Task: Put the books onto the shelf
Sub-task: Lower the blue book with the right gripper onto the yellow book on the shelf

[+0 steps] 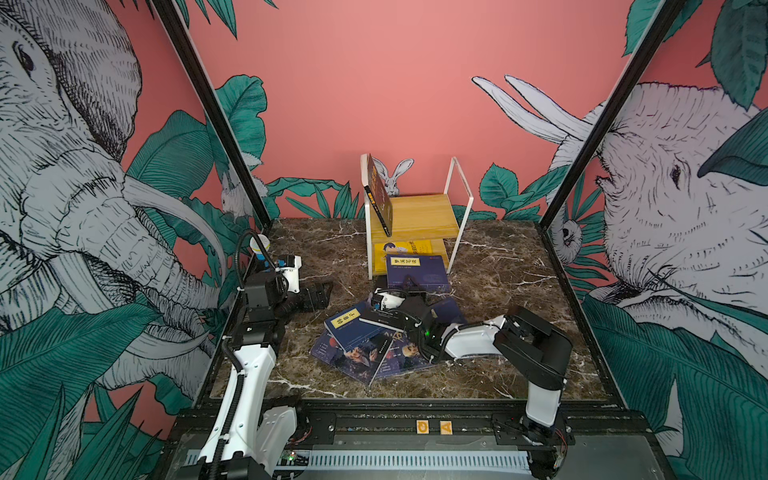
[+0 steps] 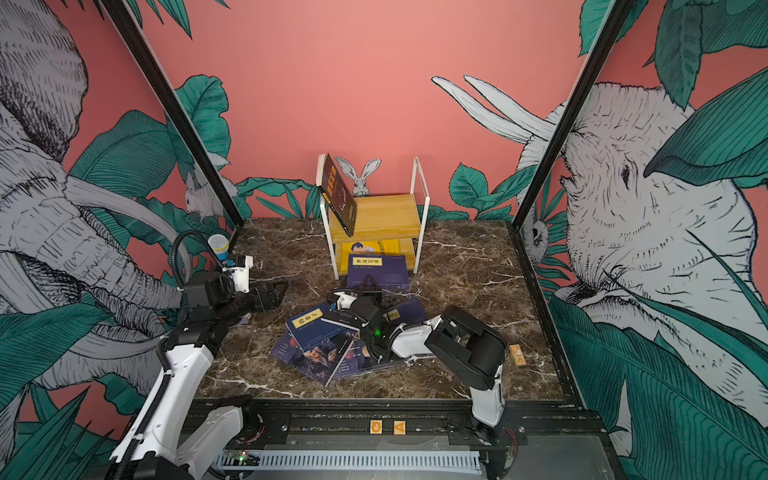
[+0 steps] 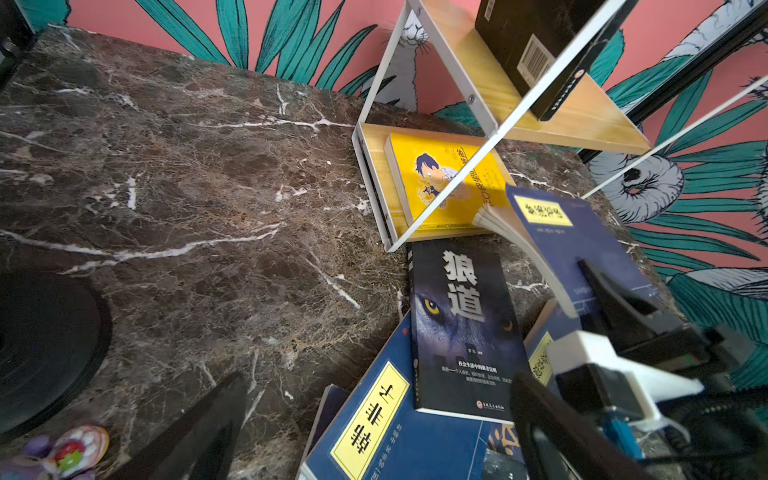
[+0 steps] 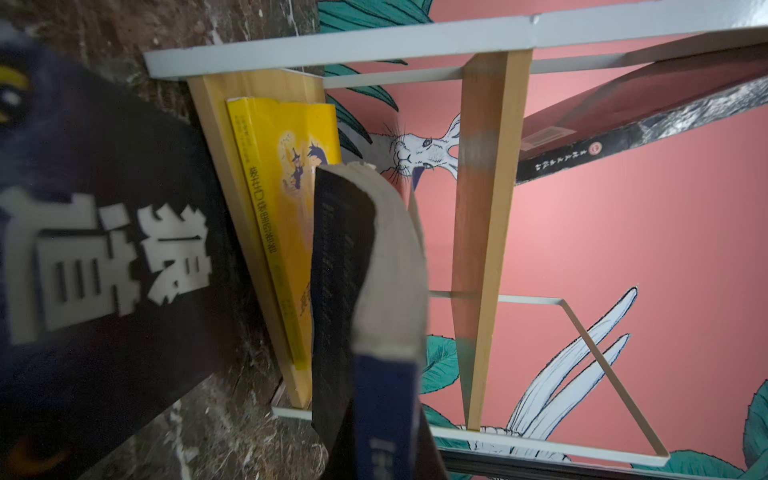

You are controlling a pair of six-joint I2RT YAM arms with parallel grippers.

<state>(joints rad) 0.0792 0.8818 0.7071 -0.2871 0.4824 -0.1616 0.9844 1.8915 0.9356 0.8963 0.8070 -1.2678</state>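
The navy book with the yellow label still sticks out from the shelf, so next I need to push my right gripper outward toward the shelf's lower level (image 1: 411, 247) (image 4: 280, 192) and release the book.
The shelf (image 1: 419, 216) (image 2: 382, 216) stands at the back middle of the marble table. My right gripper (image 1: 409, 287) (image 4: 382, 449) is shut on a navy book with a yellow label (image 1: 417, 270) (image 2: 378, 270) (image 3: 582, 241) and holds it by the spine. That book's far edge sags at the front of the lower tier. Several more books lie piled in front (image 1: 365, 340), among them the black wolf-eye book (image 3: 461, 328) (image 4: 104, 257) and another navy one (image 3: 395, 424). My left gripper (image 1: 320, 295) (image 3: 380, 382) hangs open and empty at the pile's left.
A dark brown book (image 1: 380, 195) leans on the upper tier. A yellow cartoon book (image 1: 409, 249) (image 3: 440, 178) lies on the lower tier. A small colourful toy (image 3: 70, 451) sits under my left arm, and a small wooden block (image 2: 517, 354) lies at the right.
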